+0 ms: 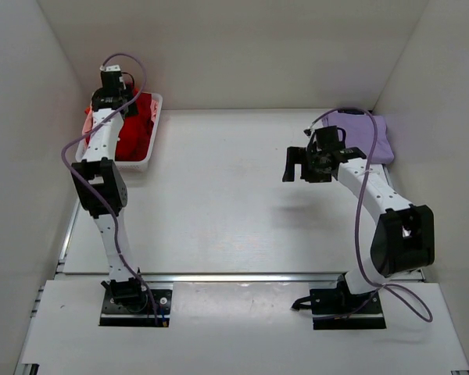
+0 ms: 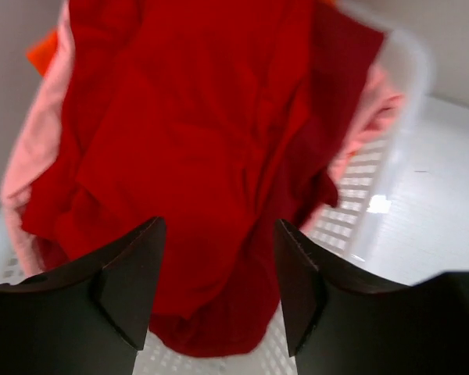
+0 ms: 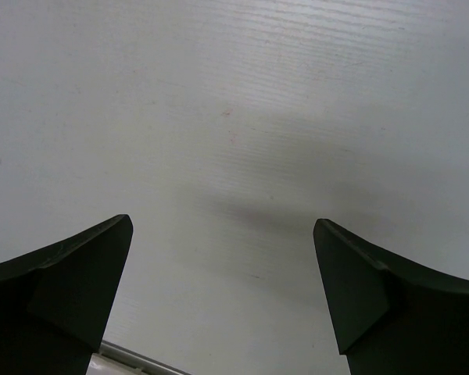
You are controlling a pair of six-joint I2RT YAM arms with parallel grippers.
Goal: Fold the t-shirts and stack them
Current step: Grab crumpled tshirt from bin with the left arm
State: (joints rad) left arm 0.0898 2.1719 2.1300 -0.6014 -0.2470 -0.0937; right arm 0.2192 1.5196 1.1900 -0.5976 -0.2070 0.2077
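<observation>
The red t-shirt lies uppermost in the basket. My left gripper should next go down onto the fold in the near part of it.
A bright red t-shirt lies crumpled on top of the pile in the white basket, with pink cloth under it at both sides and a darker maroon fold at the right. My left gripper hangs open just above the red t-shirt, gripping nothing. In the top view the left gripper sits over the basket at the far left. A folded pale lavender t-shirt lies at the far right. My right gripper is wide open over bare table, left of the lavender shirt.
White walls close in the table on the left, back and right. A scrap of orange cloth shows at the basket's far left corner. A metal rail runs along the table's near edge in front of both arm bases.
</observation>
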